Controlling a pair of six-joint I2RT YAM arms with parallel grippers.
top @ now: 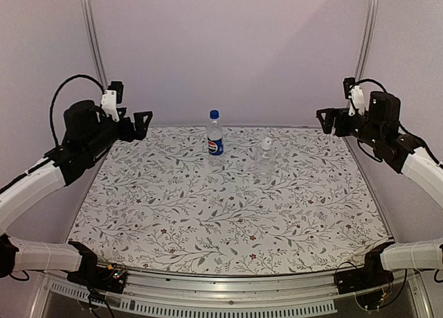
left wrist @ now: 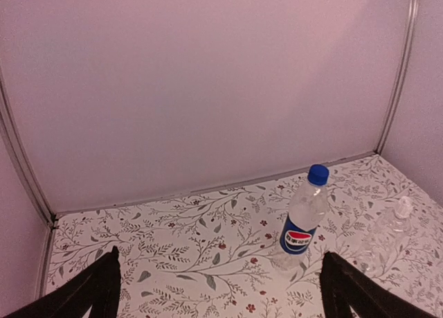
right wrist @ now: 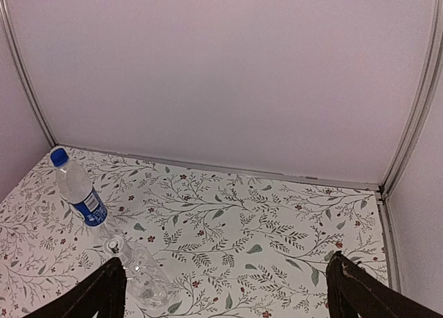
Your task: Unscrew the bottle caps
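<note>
My left gripper is to swing outward and to the right in the top view next and close on the blue cap [top: 214,114] [left wrist: 318,174], because the cap is still on top of the Pepsi bottle.
The taller bottle [top: 215,141] with a blue Pepsi label and a bright blue cap [top: 214,114] stands upright at the back middle of the table. The shorter plain bottle [top: 264,162] with a white cap [top: 266,143] stands upright just to its right and a little nearer. My left gripper [top: 144,117] is raised at the far left, open and empty. My right gripper [top: 323,117] is raised at the far right, open and empty. The left wrist view shows the Pepsi bottle [left wrist: 301,224], its cap [left wrist: 318,174] and the plain bottle [left wrist: 387,243]. The right wrist view shows both bottles [right wrist: 83,193] [right wrist: 142,276].
The table [top: 173,214] has a floral-patterned cover. Plain walls close in the back and both sides, with metal corner posts [top: 93,41] [top: 367,34]. The arm bases [top: 97,273] [top: 363,273] sit at the near edge.
</note>
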